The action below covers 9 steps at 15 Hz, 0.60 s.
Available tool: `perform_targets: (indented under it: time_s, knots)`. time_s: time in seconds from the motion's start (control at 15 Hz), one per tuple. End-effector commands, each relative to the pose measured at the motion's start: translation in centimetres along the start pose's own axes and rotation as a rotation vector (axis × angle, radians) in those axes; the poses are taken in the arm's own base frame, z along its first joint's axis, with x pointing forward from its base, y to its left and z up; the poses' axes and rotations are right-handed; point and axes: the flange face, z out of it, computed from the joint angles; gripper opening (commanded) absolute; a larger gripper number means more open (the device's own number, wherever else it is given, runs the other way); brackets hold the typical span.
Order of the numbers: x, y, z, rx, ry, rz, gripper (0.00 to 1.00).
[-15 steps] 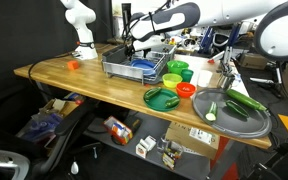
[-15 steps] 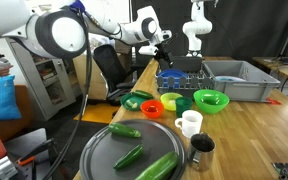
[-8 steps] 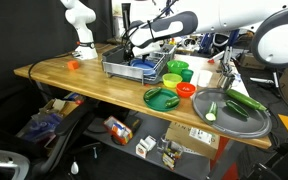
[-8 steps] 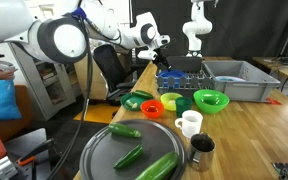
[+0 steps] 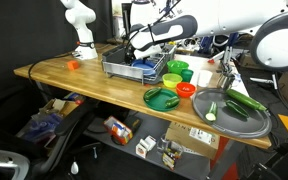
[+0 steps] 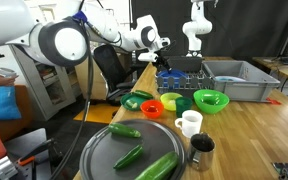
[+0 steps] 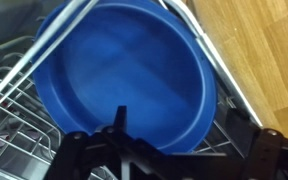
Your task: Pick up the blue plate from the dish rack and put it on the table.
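Observation:
The blue plate's rim [image 7: 210, 115] lies between the open fingers, toward the right in the wrist view. So my gripper lowers slightly next and closes across it.
The blue plate [image 7: 124, 75] lies tilted inside the dish rack [image 7: 14, 100] and fills most of the wrist view. My gripper [image 7: 169, 152] is open just above it, with its dark fingers on either side of the plate's near rim, not closed on it. In both exterior views the gripper [image 5: 135, 53] [image 6: 162, 61] hangs low over the dish rack [image 5: 119, 68] [image 6: 187, 80] on the wooden table [image 5: 84, 82] [image 6: 254, 130]. A patch of the blue plate [image 5: 145, 69] shows in the rack.
A green plate [image 5: 162, 98], a red bowl [image 5: 186, 89] and green bowls [image 5: 176, 68] sit beside the rack. A round metal tray [image 5: 236, 120] holds cucumbers. A white mug [image 6: 189, 123], a metal cup [image 6: 201, 147] and a grey bin [image 6: 234, 75] also stand on the table.
My gripper has lowered a little toward the dish rack and the blue plate. Nothing on the table has moved.

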Motion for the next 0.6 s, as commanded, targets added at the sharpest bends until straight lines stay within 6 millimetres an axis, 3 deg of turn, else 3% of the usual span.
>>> perform_targets:
  time_s: [0.0,0.27,0.33,0.4,0.53]
  knots:
    - [-0.9,0.09,1.4,-0.013,-0.034,-0.05,1.0]
    - [-1.1,0.23,1.77,-0.01,-0.043,-0.069,1.0]
    - [-1.12,0.26,1.8,-0.008,-0.045,-0.073,0.93]
    - [-1.11,0.26,1.8,0.001,-0.047,-0.075,0.74]
    - [-1.13,0.3,1.83,0.003,-0.048,-0.082,0.6]
